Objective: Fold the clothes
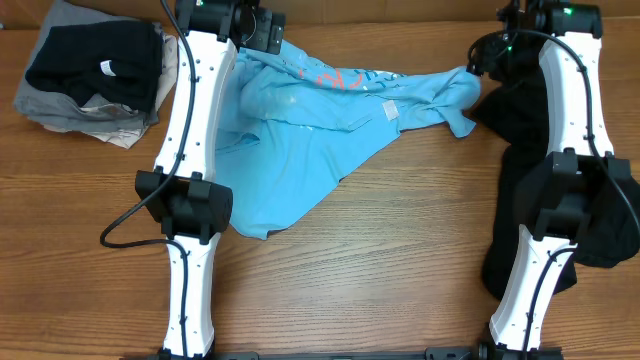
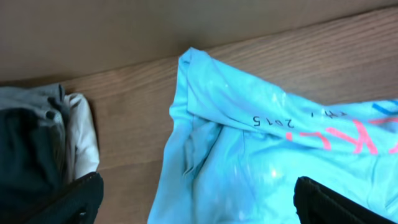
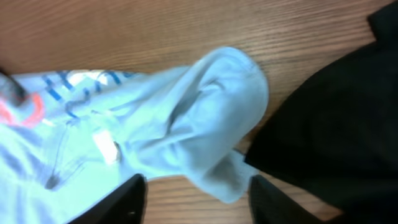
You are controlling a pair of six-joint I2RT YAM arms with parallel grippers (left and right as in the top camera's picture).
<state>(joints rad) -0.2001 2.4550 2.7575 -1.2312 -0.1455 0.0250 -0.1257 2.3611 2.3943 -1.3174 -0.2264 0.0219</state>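
My left gripper draws back next and comes down onto the shirt's edge facing the folded pile, because bare tabletop beside it leaves that edge exposed.
A light blue T-shirt with pink and blue print lies crumpled and spread across the middle back of the table. My left gripper hovers over its far left corner, open; in the left wrist view the shirt lies between the wide-spread fingers. My right gripper is over the shirt's right sleeve, open; in the right wrist view the sleeve lies just ahead of the fingers. Neither holds anything.
A pile of folded black, grey and white clothes sits at the back left, also in the left wrist view. A heap of black clothes lies at the right under the right arm, seen in the right wrist view.
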